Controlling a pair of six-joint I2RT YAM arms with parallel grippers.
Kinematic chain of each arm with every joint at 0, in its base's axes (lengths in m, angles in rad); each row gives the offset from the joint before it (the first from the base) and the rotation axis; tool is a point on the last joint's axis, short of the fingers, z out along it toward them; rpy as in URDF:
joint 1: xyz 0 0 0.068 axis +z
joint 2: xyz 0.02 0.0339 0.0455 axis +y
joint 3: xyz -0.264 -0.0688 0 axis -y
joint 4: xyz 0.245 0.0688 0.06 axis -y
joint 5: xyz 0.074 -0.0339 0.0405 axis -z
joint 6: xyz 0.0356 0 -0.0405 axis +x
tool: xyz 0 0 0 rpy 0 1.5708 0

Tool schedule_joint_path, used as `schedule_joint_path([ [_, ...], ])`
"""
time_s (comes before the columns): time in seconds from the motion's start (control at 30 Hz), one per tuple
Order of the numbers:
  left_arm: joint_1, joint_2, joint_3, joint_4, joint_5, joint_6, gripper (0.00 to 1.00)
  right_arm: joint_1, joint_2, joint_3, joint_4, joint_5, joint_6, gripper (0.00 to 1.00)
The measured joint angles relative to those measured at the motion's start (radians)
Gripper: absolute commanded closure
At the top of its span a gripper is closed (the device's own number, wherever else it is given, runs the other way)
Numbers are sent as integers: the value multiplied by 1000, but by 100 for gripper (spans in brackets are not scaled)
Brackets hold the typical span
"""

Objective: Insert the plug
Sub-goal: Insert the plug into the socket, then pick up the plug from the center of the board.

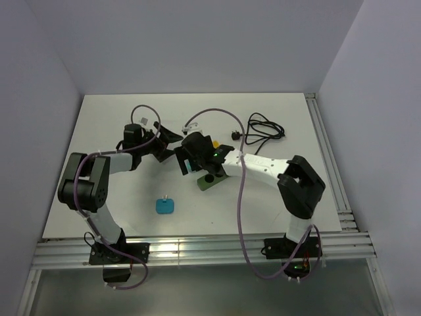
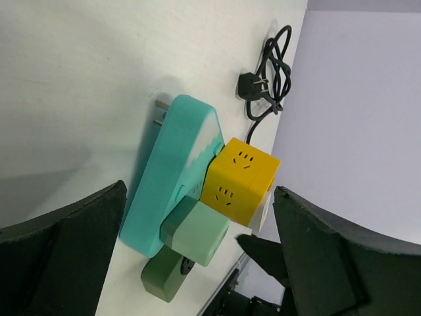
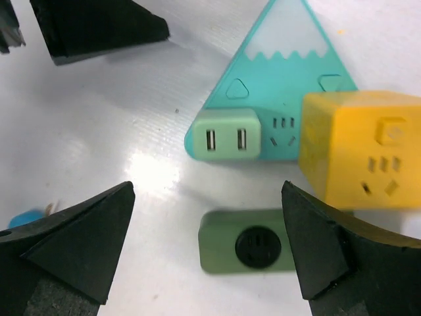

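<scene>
My right gripper draws back and down around the small blue plug (image 1: pixel 164 206) (image 3: pixel 26 218) next, as the plug is loose below it and nearer my base, and the mint block is seated.
A mint-green plug block (image 3: pixel 225 135) with two USB slots sits seated in the lower corner of the teal mountain-shaped socket strip (image 3: pixel 279 72), which lies flat on the table. A yellow socket cube (image 3: pixel 362 151) is attached at the strip's other corner. My right gripper (image 3: pixel 207 191) hangs open above the strip and holds nothing. My left gripper (image 2: pixel 200 197) is open too, facing the same strip (image 2: pixel 174 178) and mint block (image 2: pixel 197 234) from the side. A small blue plug (image 1: pixel 164 206) lies apart, nearer the front.
A dark green adapter (image 3: pixel 250 249) with a round black socket lies just beside the strip. A black coiled cable (image 1: pixel 263 128) with its plug rests at the back right. Both grippers (image 1: pixel 164 139) (image 1: pixel 187 158) crowd the table's middle. White walls enclose the table.
</scene>
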Motion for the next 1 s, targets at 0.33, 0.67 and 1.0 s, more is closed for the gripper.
schedule_joint_path([
  [0.33, 104, -279, -109, -214, -102, 115, 1, 106, -140, -76, -76, 33, 199, 0],
  [0.67, 106, -631, -134, -567, -312, 245, 1, 350, -132, -148, -122, 196, 560, 0],
  [1.0, 106, -780, -109, -806, -409, 275, 0, 496, 102, 146, -283, 325, 801, 0],
])
